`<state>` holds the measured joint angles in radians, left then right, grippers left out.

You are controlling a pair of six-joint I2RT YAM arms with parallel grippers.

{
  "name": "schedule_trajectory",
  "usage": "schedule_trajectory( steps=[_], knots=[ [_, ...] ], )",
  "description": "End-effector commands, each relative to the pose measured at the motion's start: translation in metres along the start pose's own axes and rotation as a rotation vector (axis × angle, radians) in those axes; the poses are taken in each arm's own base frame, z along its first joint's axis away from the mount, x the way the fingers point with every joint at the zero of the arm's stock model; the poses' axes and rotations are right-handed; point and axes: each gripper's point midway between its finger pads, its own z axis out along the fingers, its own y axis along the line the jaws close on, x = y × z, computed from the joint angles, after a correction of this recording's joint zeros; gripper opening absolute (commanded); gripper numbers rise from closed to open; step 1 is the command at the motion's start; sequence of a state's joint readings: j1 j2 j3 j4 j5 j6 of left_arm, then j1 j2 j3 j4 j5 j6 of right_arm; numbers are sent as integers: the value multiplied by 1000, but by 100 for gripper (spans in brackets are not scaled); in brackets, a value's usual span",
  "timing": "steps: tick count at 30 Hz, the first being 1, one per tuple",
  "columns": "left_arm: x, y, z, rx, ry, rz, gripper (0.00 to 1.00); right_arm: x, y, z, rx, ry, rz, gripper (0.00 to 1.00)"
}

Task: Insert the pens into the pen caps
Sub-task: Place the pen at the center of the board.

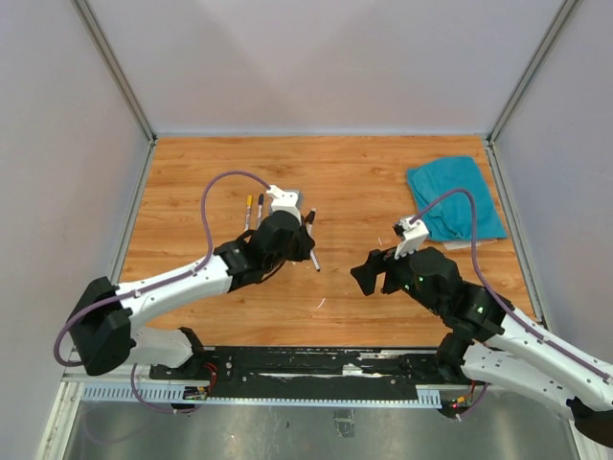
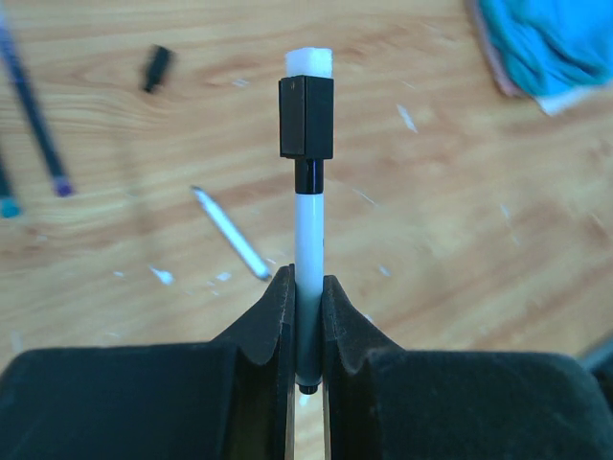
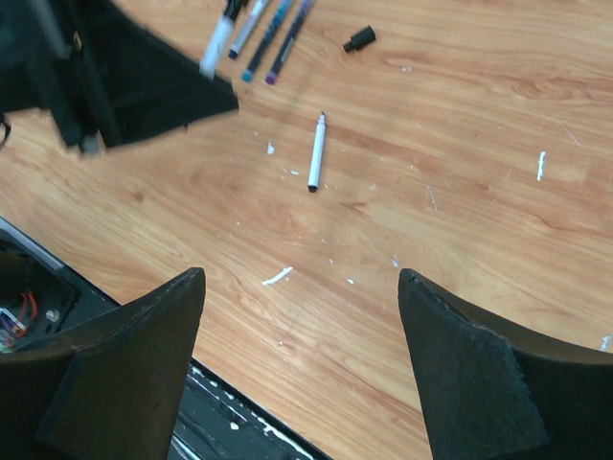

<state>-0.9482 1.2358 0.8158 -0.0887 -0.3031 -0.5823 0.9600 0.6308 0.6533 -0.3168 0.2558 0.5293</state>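
Note:
This pen is capped. Next, I move my left gripper outward and down to the bare wood [image 2: 91, 107] between the pen row and the loose cap and let go.
My left gripper [image 2: 306, 283] is shut on the lower barrel of a white pen [image 2: 308, 230], which stands up between the fingers. A black, square-sided pen cap [image 2: 306, 117] with a white end sits on that pen's tip. In the top view this gripper [image 1: 305, 226] hovers over the middle of the table. My right gripper [image 3: 302, 278] is open and holds nothing; it hangs above bare wood [image 1: 369, 273]. A second white pen [image 3: 316, 151] lies loose on the table. A loose black pen cap [image 3: 360, 38] lies beyond it. Several more pens [image 3: 259, 29] lie side by side.
A teal cloth [image 1: 455, 196] lies at the back right. The left arm [image 3: 115, 77] fills the upper left of the right wrist view. Small white scraps [image 3: 277, 276] dot the wood. The black base rail [image 1: 316, 362] runs along the near edge.

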Motion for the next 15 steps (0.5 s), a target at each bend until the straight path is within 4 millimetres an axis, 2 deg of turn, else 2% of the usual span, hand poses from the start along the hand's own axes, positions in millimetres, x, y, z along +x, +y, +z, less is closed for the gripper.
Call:
schedule_trajectory(
  steps=[1, 5, 10, 15],
  knots=[
    [-17, 43, 22, -188, 18, -62, 1, 4, -3, -4, 33, 72, -55, 82],
    [-16, 67, 45, -245, 52, -77, 0, 8, -3, -5, 32, 85, -27, 90],
    [-10, 94, 74, -305, 104, -82, 0, 18, -11, -8, 56, 97, 0, 94],
    [-13, 112, 96, -377, 107, -63, 1, 32, -19, -9, 89, 126, 18, 96]
  ],
)
